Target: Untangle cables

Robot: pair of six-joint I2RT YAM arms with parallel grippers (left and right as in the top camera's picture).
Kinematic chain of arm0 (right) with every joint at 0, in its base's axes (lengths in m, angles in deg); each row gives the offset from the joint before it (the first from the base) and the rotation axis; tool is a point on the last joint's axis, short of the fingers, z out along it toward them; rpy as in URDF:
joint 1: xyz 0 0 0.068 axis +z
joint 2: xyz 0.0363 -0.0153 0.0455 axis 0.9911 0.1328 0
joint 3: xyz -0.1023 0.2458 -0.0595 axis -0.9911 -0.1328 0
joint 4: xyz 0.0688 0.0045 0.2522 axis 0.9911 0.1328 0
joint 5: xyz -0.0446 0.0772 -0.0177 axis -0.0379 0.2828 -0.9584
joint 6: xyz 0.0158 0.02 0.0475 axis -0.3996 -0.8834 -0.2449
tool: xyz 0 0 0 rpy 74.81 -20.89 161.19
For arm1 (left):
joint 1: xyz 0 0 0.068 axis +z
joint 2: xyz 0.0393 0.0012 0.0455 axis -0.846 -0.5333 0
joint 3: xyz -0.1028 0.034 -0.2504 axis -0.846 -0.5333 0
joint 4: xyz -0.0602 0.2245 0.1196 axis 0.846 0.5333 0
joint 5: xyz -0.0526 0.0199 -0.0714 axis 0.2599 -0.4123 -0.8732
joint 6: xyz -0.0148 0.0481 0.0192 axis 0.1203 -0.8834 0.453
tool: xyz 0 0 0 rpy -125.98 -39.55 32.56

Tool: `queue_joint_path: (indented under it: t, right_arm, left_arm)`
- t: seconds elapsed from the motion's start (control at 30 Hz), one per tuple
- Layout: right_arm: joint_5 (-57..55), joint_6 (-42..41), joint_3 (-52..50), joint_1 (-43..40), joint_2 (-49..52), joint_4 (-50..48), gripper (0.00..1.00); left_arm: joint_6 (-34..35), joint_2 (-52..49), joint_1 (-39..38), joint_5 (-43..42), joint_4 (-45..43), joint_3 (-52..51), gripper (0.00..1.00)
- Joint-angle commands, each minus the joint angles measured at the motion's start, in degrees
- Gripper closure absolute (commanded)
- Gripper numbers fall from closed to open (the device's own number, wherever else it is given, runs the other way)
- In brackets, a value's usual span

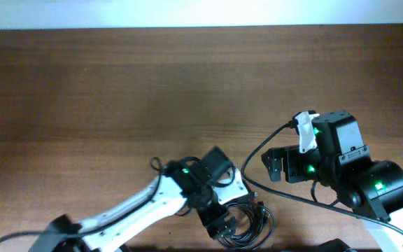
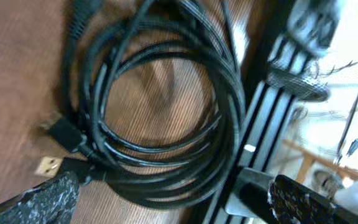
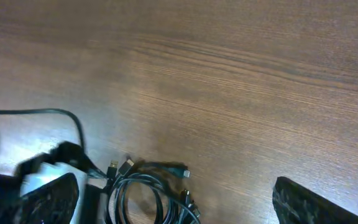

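Note:
The bar crowds the coil's near side, so the robot's left gripper will move outward and down and close on the coil's bunched pieces of cord beside the plugs.
The cables (image 1: 249, 222) lie as one coiled bundle of thin black cords at the front edge of the wooden table. In the left wrist view the coil (image 2: 166, 112) fills the frame, with a black plug (image 2: 64, 134) and a metallic USB plug (image 2: 47, 165) at its left. My left gripper (image 1: 222, 222) is open over the coil, its fingers either side of the coil's lower loops (image 2: 166, 208). My right gripper (image 1: 273, 166) is open and empty, above and to the right of the bundle. In the right wrist view the cables (image 3: 154, 190) show between its fingers (image 3: 179, 205).
A thick black wire fixed to the right arm (image 1: 257, 157) arcs over the table near the bundle. A black metal frame rail (image 2: 253, 143) runs along the table's front edge beside the coil. Bare wood table (image 1: 152, 84) stretches to the back.

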Motion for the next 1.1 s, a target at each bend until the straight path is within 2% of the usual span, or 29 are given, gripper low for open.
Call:
queue_joint_path:
  t: [0.0,0.23,0.27,0.43,0.5,0.53,0.6,0.67,0.77,0.87,0.9,0.93,1.0,1.03,1.07]
  right_arm:
    - [-1.1,-1.4,0.4,0.0,0.1,0.0,0.02]
    - [-1.2,-1.4,0.4,0.0,0.1,0.0,0.02]
    - [-1.2,-1.4,0.4,0.0,0.1,0.0,0.02]
    - [-1.1,-1.4,0.4,0.0,0.1,0.0,0.02]
    - [-1.1,-1.4,0.4,0.0,0.1,0.1,0.02]
    - [-1.1,-1.4,0.4,0.0,0.1,0.0,0.02]
    - [-0.8,-1.4,0.4,0.0,0.1,0.0,0.02]
    - [-0.6,-1.4,0.4,0.0,0.1,0.0,0.02]
    - [-0.6,-1.4,0.4,0.0,0.1,0.0,0.02]
    - [-0.7,-1.4,0.4,0.0,0.1,0.2,0.02]
    - [-0.7,-1.4,0.4,0.0,0.1,0.2,0.02]
    - [-0.7,-1.4,0.4,0.0,0.1,0.2,0.02]
    - [-0.7,-1.4,0.4,0.0,0.1,0.2,0.13]
    - [-0.7,-1.4,0.4,0.0,0.1,0.2,0.22]
    - [-0.7,-1.4,0.4,0.0,0.1,0.2,0.27]
  left_arm:
    - [-0.8,-5.1,-1.3,6.6,-1.4,0.0,0.01]
    - [3.5,-12.6,-1.3,8.1,-9.9,0.0,0.01]
    - [5.3,-13.0,-1.3,9.7,-11.7,0.0,0.01]
    - [5.6,-13.1,-1.3,19.8,-12.3,-0.2,0.0]
    - [5.6,-13.1,-1.3,21.8,-12.5,-0.8,0.03]
    - [5.6,-13.1,-1.3,22.3,-12.8,-1.3,0.13]
    - [5.6,-13.5,-2.3,25.9,-13.5,-2.3,0.16]
    - [5.6,-15.0,-3.6,26.9,-14.2,-2.8,0.09]
    - [5.6,-18.7,-5.3,26.9,-15.3,-2.8,0.09]
    - [7.1,-20.6,-5.4,27.6,-16.6,-2.8,0.27]
    - [7.1,-20.6,-5.3,27.6,-16.6,-2.8,0.29]
    - [8.4,-20.6,-5.2,28.5,-16.6,-2.7,0.37]
    - [11.8,-20.6,-5.2,32.0,-16.6,-2.6,0.86]
    - [13.3,-20.6,-5.2,33.3,-16.5,-2.3,1.0]
    - [14.3,-20.6,-5.2,34.0,-16.5,-1.8,1.0]
